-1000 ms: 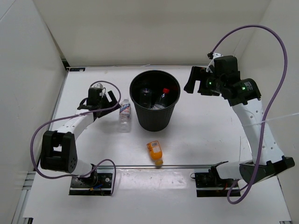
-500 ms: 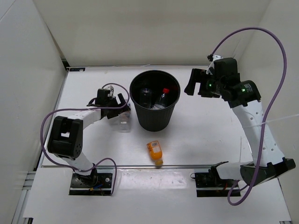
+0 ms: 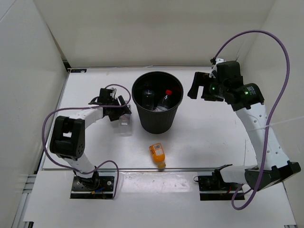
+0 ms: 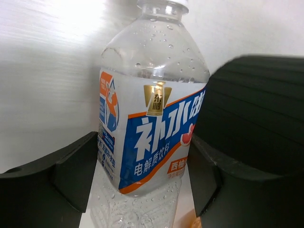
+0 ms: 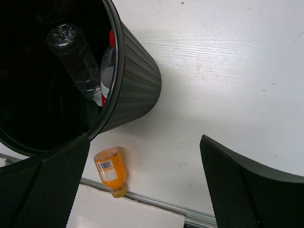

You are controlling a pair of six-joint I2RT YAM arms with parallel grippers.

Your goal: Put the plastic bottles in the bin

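The bin's opening (image 3: 157, 91) is higher and to my left gripper's right in the top view; I will lift it over to release the bottle.
A clear bottle with a blue-white label (image 4: 152, 123) sits just left of the bin, its lower end (image 3: 126, 127) showing past my left gripper (image 3: 120, 112). The left gripper (image 4: 142, 159) is shut on it, one black finger (image 4: 78, 166) against each side of the label. The round black bin (image 3: 157, 121) holds a plain clear bottle (image 3: 148, 97) and a red-capped bottle (image 3: 167, 96); both also show in the right wrist view, clear bottle (image 5: 76, 59), red-capped bottle (image 5: 108, 66), bin wall (image 5: 135, 90). A squat orange bottle (image 3: 157, 154) (image 5: 110, 171) lies in front of the bin. My right gripper (image 3: 194, 85) (image 5: 142, 190) hangs open, high to the bin's right.
A metal rail (image 3: 190, 168) runs along the table's near edge, with the orange bottle's cap against it. White walls close the table in at the left, back and right. Purple cables (image 3: 280, 52) loop off both arms.
My left gripper moved right from beside the labelled bottle, went around it, and its fingers closed in on the label. The right arm stayed almost still.
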